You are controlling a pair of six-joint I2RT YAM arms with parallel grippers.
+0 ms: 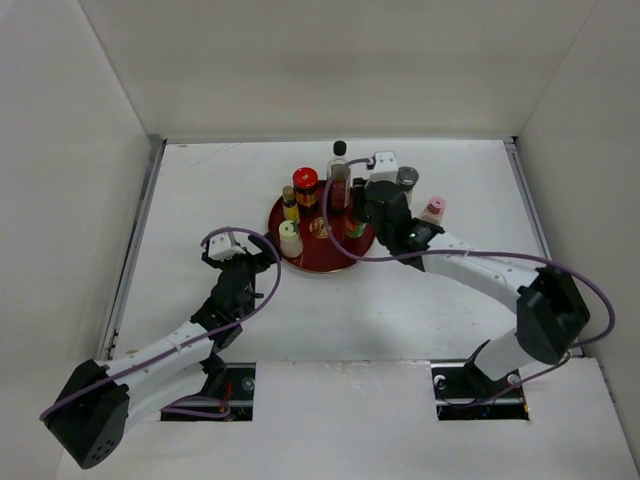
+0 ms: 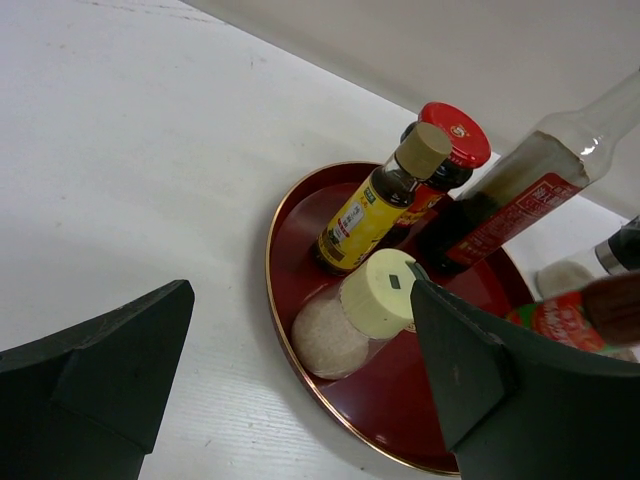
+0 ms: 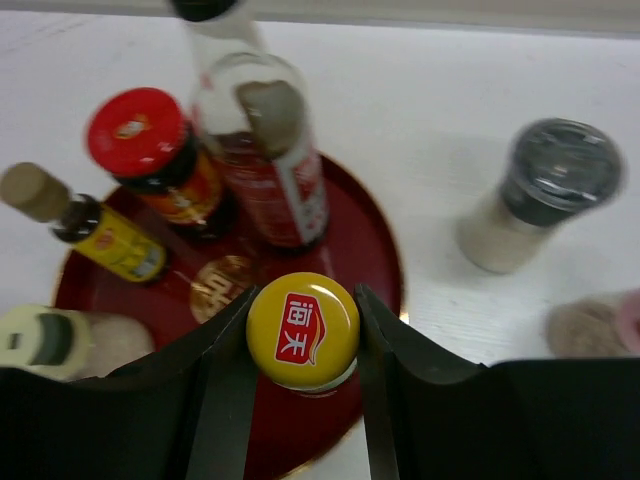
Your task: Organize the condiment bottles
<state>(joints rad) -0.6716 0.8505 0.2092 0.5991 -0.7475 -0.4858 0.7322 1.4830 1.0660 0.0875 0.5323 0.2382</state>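
Observation:
The tray's gold-marked middle (image 1: pixel 320 228) (image 3: pixel 219 287) is empty, so I need to move my right gripper to the left in the top view, lower the bottle there and let go of its yellow cap.
A round red tray (image 1: pixel 325 262) holds a red-capped bottle (image 1: pixel 305 180), a tall clear bottle with a black cap (image 1: pixel 340 165), a small yellow-labelled bottle (image 1: pixel 289 200) and a cream-capped jar (image 1: pixel 290 238). My right gripper (image 3: pixel 303 335) is shut on the yellow cap of a bottle (image 3: pixel 303 330) over the tray's near right part (image 3: pixel 370 240). I cannot tell whether that bottle rests on the tray. My left gripper (image 2: pixel 300 300) is open and empty at the tray's left rim (image 2: pixel 290 260), close to the cream-capped jar (image 2: pixel 365 305).
A grey-capped jar (image 1: pixel 407 180) and a pink-capped jar (image 1: pixel 433 210) stand on the white table to the right of the tray. They also show in the right wrist view, grey (image 3: pixel 545 190) and pink (image 3: pixel 595 325). White walls enclose the table on three sides.

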